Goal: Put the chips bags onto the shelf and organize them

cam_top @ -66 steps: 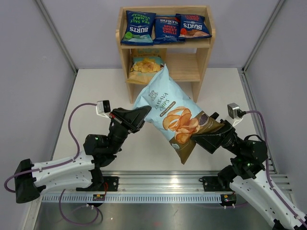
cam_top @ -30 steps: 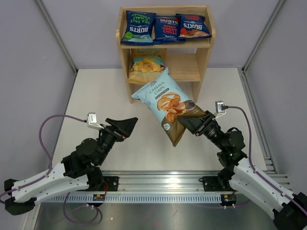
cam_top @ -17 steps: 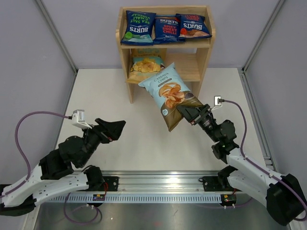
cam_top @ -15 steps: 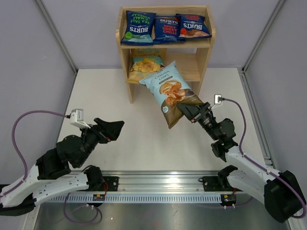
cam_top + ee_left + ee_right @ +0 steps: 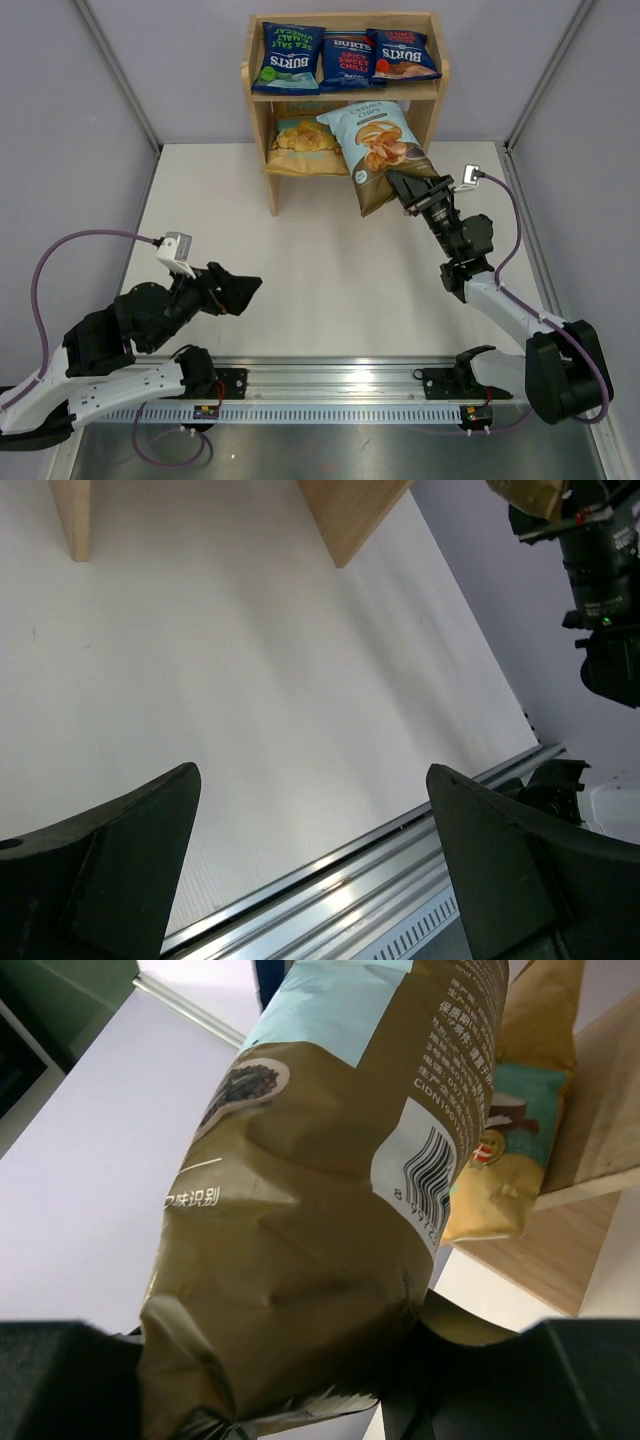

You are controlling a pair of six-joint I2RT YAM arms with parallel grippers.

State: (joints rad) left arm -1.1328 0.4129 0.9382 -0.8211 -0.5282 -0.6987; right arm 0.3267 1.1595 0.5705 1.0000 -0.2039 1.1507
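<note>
I should next push the bag in my right gripper outward into the open half of the shelf's lower level, beside the tan bag, and let go of it.
The wooden shelf stands at the far edge of the table. Three dark-blue Burts bags lie side by side on its top. A tan chips bag leans in the left of the lower tier. My right gripper is shut on the brown bottom end of the light-blue-and-brown bag, whose top end pokes into the lower tier to the right of the tan bag. In the right wrist view this bag fills the frame, with the tan bag behind it. My left gripper hangs open and empty over the near-left table.
In the left wrist view the shelf's feet show at the top, the metal rail at the table's near edge lies below, and the right arm is at the upper right. Grey walls enclose the table.
The right gripper has carried the light-blue-and-brown bag away from mid-table to the shelf's lower tier. The left arm has drawn back towards the near left, now open.
</note>
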